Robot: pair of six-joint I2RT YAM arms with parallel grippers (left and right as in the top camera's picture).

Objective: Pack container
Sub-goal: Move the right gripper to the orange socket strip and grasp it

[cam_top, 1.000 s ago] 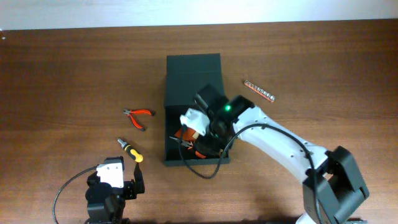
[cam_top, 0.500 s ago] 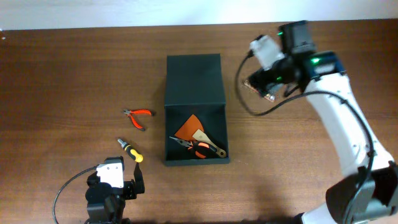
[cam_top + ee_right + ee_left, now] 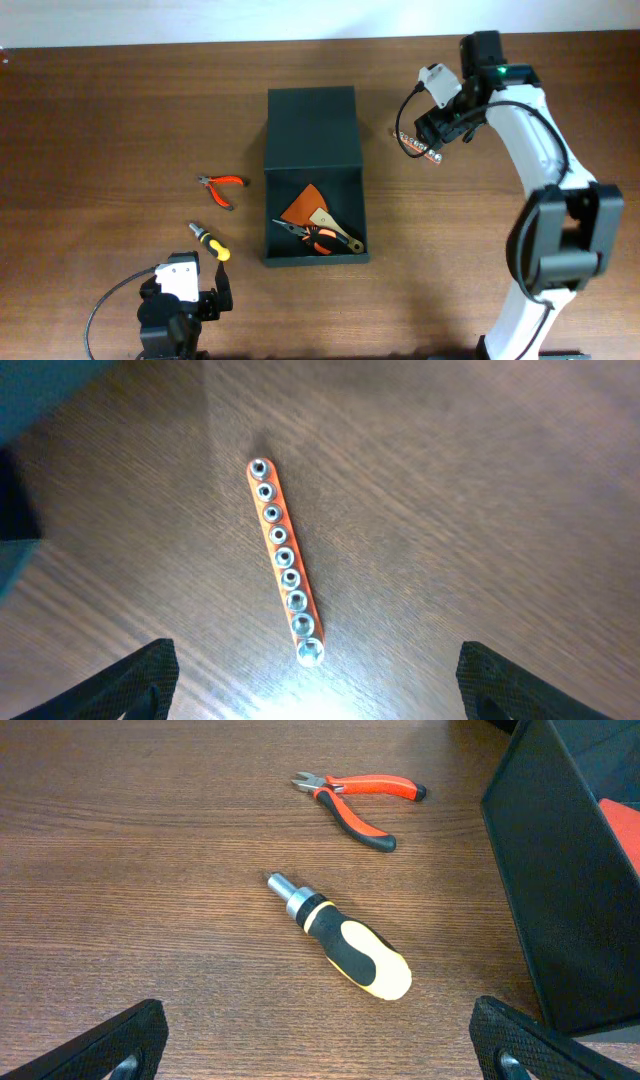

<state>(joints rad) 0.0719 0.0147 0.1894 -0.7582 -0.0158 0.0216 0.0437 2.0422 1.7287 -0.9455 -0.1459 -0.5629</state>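
I need to lower my right gripper's open fingers next, one on each side of the bar's row of sockets, because the orange socket bar is on the tabletop below my right gripper.
The dark green container (image 3: pixel 312 125) stands open at the table's middle, its flap lid lying back. Inside lie an orange piece (image 3: pixel 302 207) and orange-handled pliers (image 3: pixel 318 238). My right gripper (image 3: pixel 432 133) is open and empty, hovering over the orange socket rail (image 3: pixel 285 563), which also shows in the overhead view (image 3: pixel 408 140). My left gripper (image 3: pixel 320 1045) is open and empty at the front left. A yellow-and-black screwdriver (image 3: pixel 345 940) lies before it, and red-handled cutters (image 3: pixel 362 798) lie beyond. The container's wall (image 3: pixel 560 890) is at its right.
The screwdriver (image 3: pixel 211 243) and cutters (image 3: pixel 222 186) lie left of the container on the brown wooden table. The table's far edge (image 3: pixel 300 42) meets a white wall.
My right arm has come out of the container, leaving the pliers inside, and has swung to the back right over the socket rail. The left arm has not moved.
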